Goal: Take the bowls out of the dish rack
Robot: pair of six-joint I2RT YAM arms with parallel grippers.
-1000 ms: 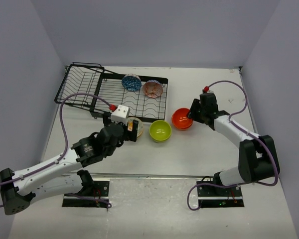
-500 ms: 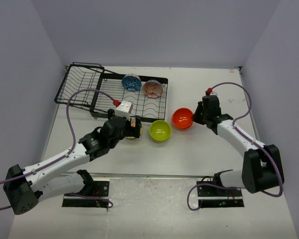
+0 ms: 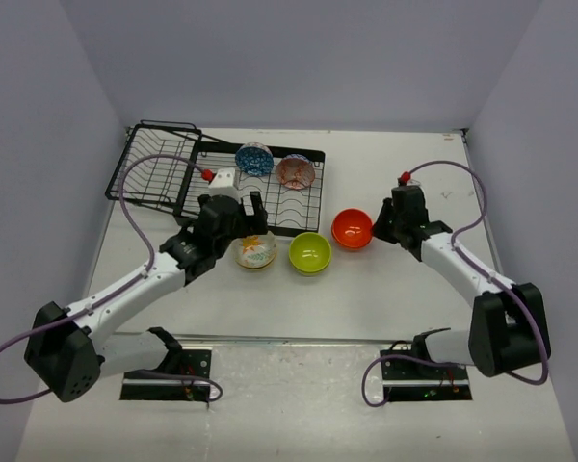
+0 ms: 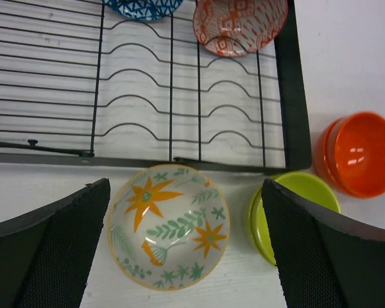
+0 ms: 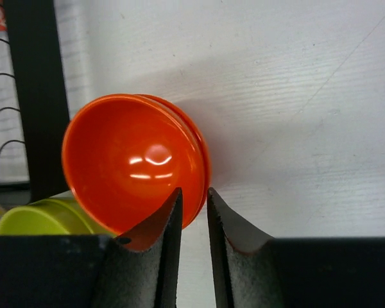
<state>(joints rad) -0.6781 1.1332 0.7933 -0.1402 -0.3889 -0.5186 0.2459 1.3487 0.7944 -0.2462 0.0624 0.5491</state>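
Observation:
The blue-patterned bowl is still standing in the rack (image 3: 164, 178), so I will move my left gripper outward over the wires and turn it to close on the bowl's far rim (image 3: 257, 145).
The black wire dish rack (image 3: 164, 178) lies at the far left, and its slotted part (image 4: 179, 83) fills the top of the left wrist view. A blue-patterned bowl (image 3: 254, 159) and a red-patterned bowl (image 3: 295, 171) stand in it. On the table in front sit a cream floral bowl (image 3: 256, 252), a lime green bowl (image 3: 310, 253) and an orange bowl (image 3: 352, 229). My left gripper (image 3: 250, 217) hangs wide open above the cream floral bowl (image 4: 168, 224), touching nothing. My right gripper (image 5: 194, 192) sits at the orange bowl's (image 5: 128, 154) right rim, jaws almost together with nothing between them.
The rack's tilted basket section (image 3: 149, 164) rises at the far left. Grey walls close in the table on three sides. Bare table (image 3: 433, 173) lies to the right of the orange bowl and along the near edge.
My left gripper has sunk slightly and moved toward the rack, still open. My right gripper has narrowed its jaws and drawn back slightly to the right of the orange bowl.

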